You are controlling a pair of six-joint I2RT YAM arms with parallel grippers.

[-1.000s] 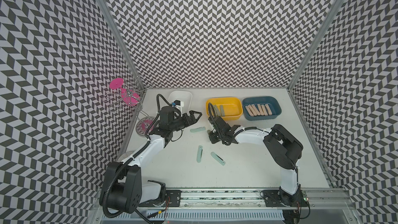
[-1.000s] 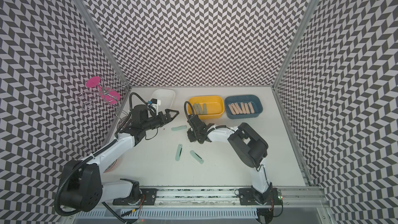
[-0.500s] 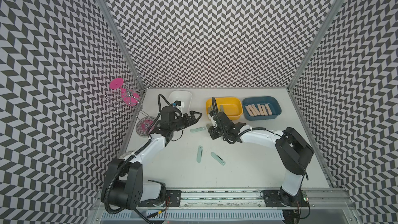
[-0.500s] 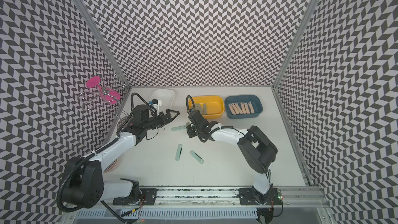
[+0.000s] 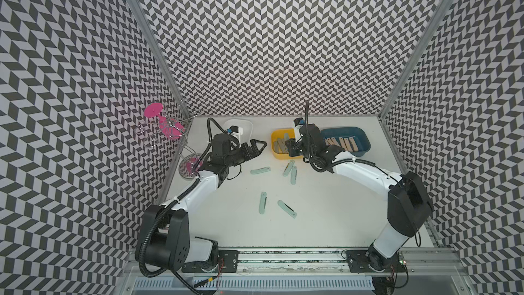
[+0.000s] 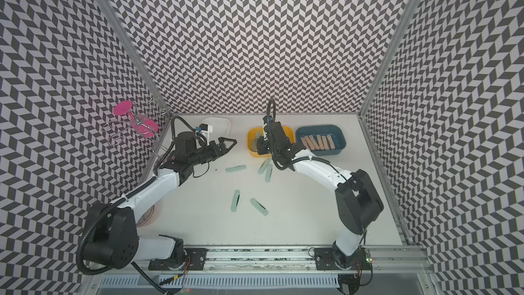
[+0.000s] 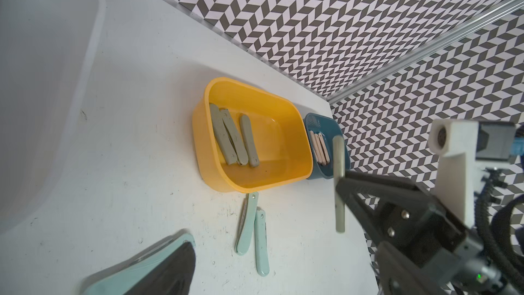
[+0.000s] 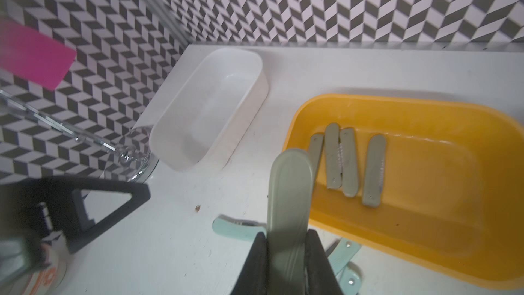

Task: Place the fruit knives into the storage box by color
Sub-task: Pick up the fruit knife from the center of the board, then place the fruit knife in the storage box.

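Note:
I need to move my right gripper over the bare bottom of the yellow storage box next, beside the grey-green knives, then go down and let go of the knife, because they are already in the yellow storage box (image 5: 273, 144).
My right gripper (image 8: 286, 236) is shut on a grey-green fruit knife (image 8: 289, 188) and holds it in the air by the near left corner of the yellow storage box (image 5: 273, 144). Several grey-green knives (image 8: 348, 163) lie in that box. The blue box (image 5: 365, 144) holds peach-pink knives (image 5: 340, 143). The white box (image 8: 255, 61) has nothing in it. Several pale mint knives lie on the table: one (image 5: 260, 170), a touching pair (image 5: 292, 170), and two nearer the front (image 5: 262, 202). My left gripper (image 5: 259, 147) hovers open, a little above the single mint knife.
A wire rack with pink glasses (image 5: 163, 126) stands against the left wall, with a round pink dish (image 5: 188, 167) under it. The three boxes line the back of the table (image 5: 340, 208). Patterned walls close in the left, back and right sides.
The right gripper has carried the grey-green knife up and back from the middle of the table to the yellow box's edge, uncovering the mint pair. The left arm has hardly moved.

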